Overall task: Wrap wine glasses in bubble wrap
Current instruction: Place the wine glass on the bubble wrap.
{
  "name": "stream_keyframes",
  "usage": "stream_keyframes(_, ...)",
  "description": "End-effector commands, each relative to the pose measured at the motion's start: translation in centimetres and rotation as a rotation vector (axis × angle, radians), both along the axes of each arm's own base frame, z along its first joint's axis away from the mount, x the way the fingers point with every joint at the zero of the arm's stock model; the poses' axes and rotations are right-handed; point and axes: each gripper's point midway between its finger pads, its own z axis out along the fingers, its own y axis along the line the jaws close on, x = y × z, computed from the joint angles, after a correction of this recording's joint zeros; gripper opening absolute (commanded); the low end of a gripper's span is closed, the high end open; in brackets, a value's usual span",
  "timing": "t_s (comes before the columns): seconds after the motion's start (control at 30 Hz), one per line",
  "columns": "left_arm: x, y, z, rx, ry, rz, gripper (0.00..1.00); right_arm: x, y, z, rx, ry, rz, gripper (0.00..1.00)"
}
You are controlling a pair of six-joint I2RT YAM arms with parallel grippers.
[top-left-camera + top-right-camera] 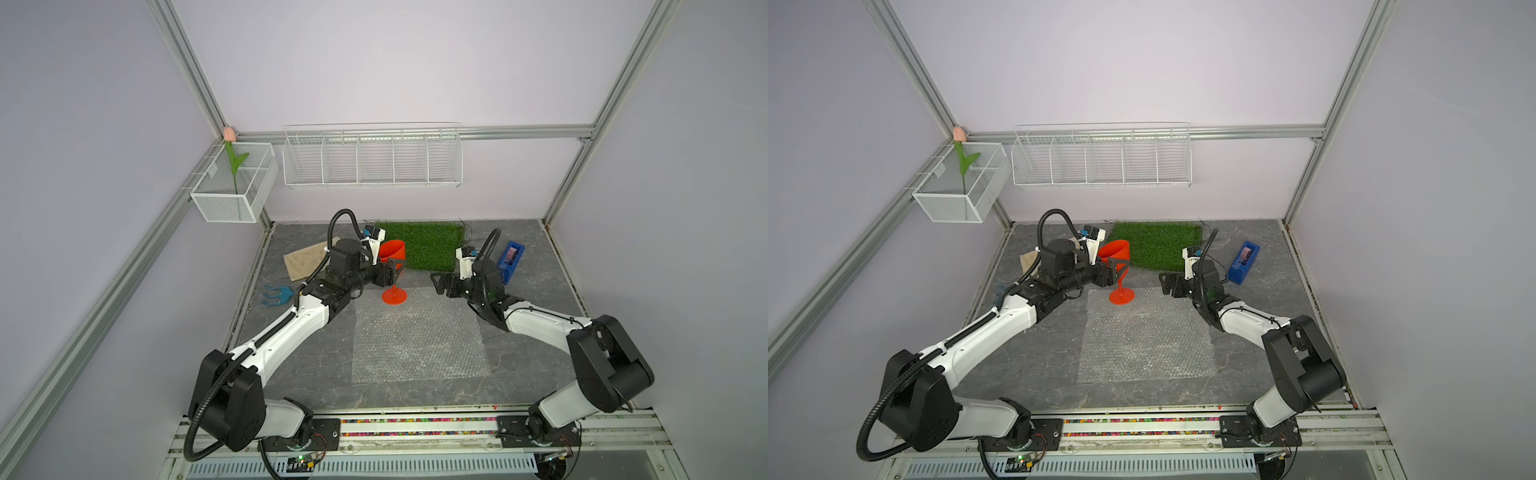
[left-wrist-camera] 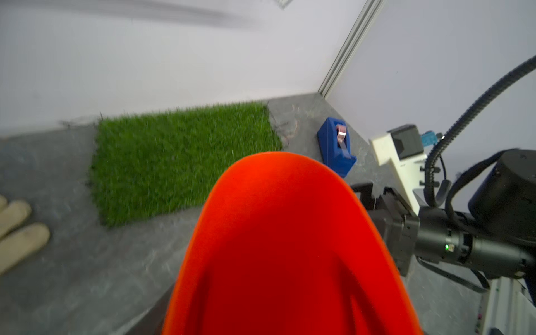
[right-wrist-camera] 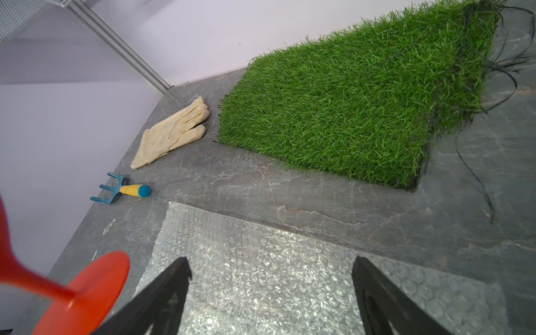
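Observation:
My left gripper holds the glass's cup and will lower back onto the sheet's rake-side strip (image 1: pixel 372 340), bare below and behind it, tip the glass (image 1: pixel 391 250) flat and let go.
The red-orange wine glass (image 1: pixel 391 250) (image 1: pixel 1115 251) hangs tilted over the far left corner of the bubble wrap (image 1: pixel 419 336) (image 1: pixel 1146 336), its round foot (image 1: pixel 394 296) low over the sheet. My left gripper (image 1: pixel 392 272) (image 1: pixel 1115 271) is shut on the narrow bottom of the cup. The cup (image 2: pixel 284 246) fills the left wrist view and hides the jaws there. My right gripper (image 1: pixel 438 284) (image 3: pixel 271 261) hovers open over the sheet's far right edge with nothing between its fingers. The right wrist view shows the glass's foot (image 3: pixel 87 290) to one side and the bubble wrap (image 3: pixel 261 278) below.
A green turf mat (image 1: pixel 424 245) lies behind the sheet. A blue tape dispenser (image 1: pixel 511 259) sits at the far right. At the far left lie a cream glove (image 3: pixel 171 133) and a blue hand rake (image 3: pixel 121 191). Wire baskets (image 1: pixel 372 160) hang on the back wall.

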Motion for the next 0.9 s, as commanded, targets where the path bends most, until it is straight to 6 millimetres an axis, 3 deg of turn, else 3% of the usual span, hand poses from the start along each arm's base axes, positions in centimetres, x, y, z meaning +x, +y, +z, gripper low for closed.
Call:
stream_keyframes(0.0,-4.4,3.2,-5.6,0.142,0.383,0.117,0.46,-0.3,-0.6,0.1,-0.031,0.011,-0.046,0.9)
stream_keyframes(0.2,-10.3,4.7,-9.3,0.229,0.678,0.149,0.47,-0.1,-0.7,-0.7,-0.062,0.049,-0.065,0.9)
stream_keyframes(0.3,-12.0,4.7,-10.2,0.266,0.794,0.127,0.46,-0.1,-0.6,-0.7,-0.065,0.052,-0.064,0.9)
stream_keyframes(0.87,-8.8,4.6,-14.4,0.366,0.935,0.213,0.47,0.2,-1.0,-1.7,-0.106,0.094,-0.092,0.9)
